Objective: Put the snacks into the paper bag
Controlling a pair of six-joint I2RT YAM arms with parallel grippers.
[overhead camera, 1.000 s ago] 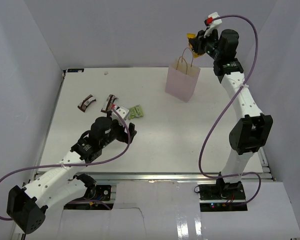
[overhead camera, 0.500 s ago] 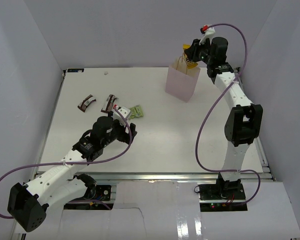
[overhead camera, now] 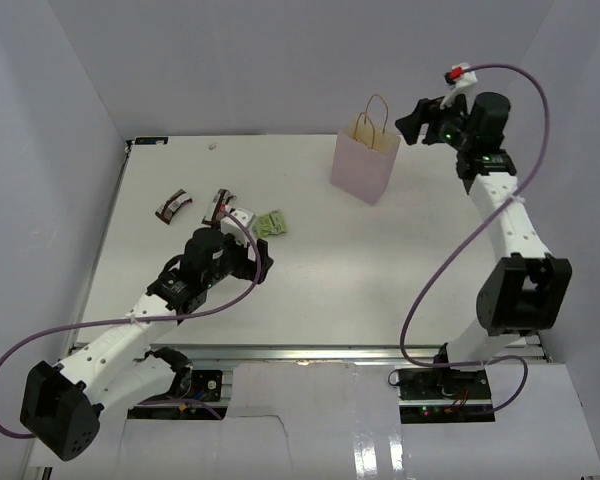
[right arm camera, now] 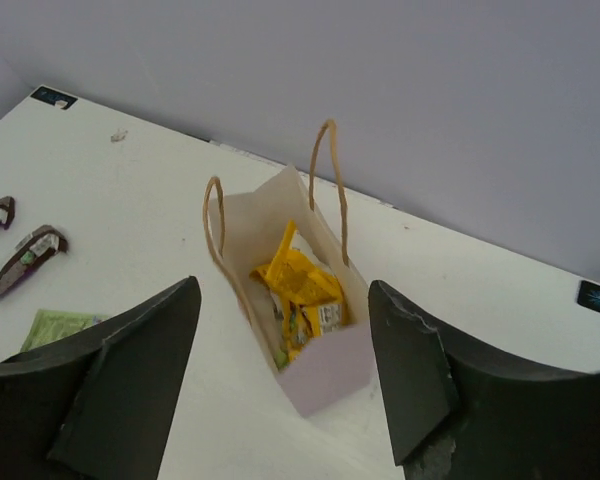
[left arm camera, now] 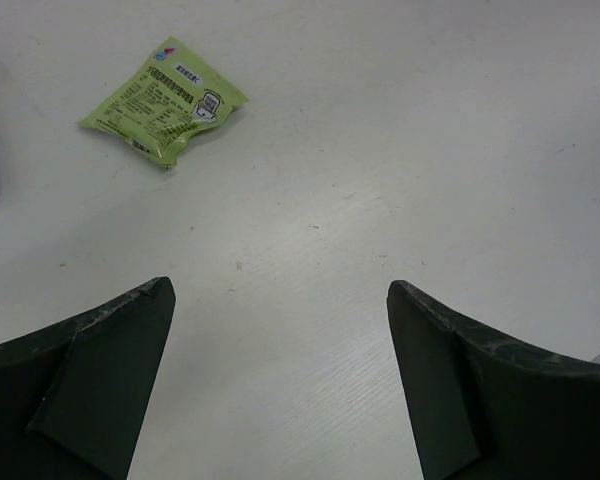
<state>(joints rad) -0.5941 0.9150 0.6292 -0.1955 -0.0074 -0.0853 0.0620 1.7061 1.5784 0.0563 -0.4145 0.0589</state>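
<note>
I should move my left gripper outward and down next, onto the light green pouch's near edge (overhead camera: 273, 233) (left arm camera: 206, 127) by the white printed figure, because the pouch is beyond my open fingers.
The pale pink paper bag (overhead camera: 365, 165) stands upright at the back of the table. In the right wrist view the bag (right arm camera: 325, 372) holds yellow packets (right arm camera: 298, 283). My right gripper (overhead camera: 412, 127) hangs open and empty, above and just right of the bag's mouth. A light green pouch (overhead camera: 271, 224) lies flat on the table, and two dark brown bars (overhead camera: 174, 206) (overhead camera: 218, 205) lie to its left. My left gripper (overhead camera: 252, 258) hovers open just in front of the green pouch (left arm camera: 165, 100), nothing between its fingers.
White walls close in the table on the left, back and right. The bag's tan cord handles (right arm camera: 330, 180) stand up above its mouth. The brown bars (right arm camera: 25, 258) and the green pouch (right arm camera: 55, 325) also show at the left of the right wrist view.
My right gripper has opened, the yellow packet it held now lies in the bag, and the arm has swung right, away from the bag. The left arm has hardly moved.
</note>
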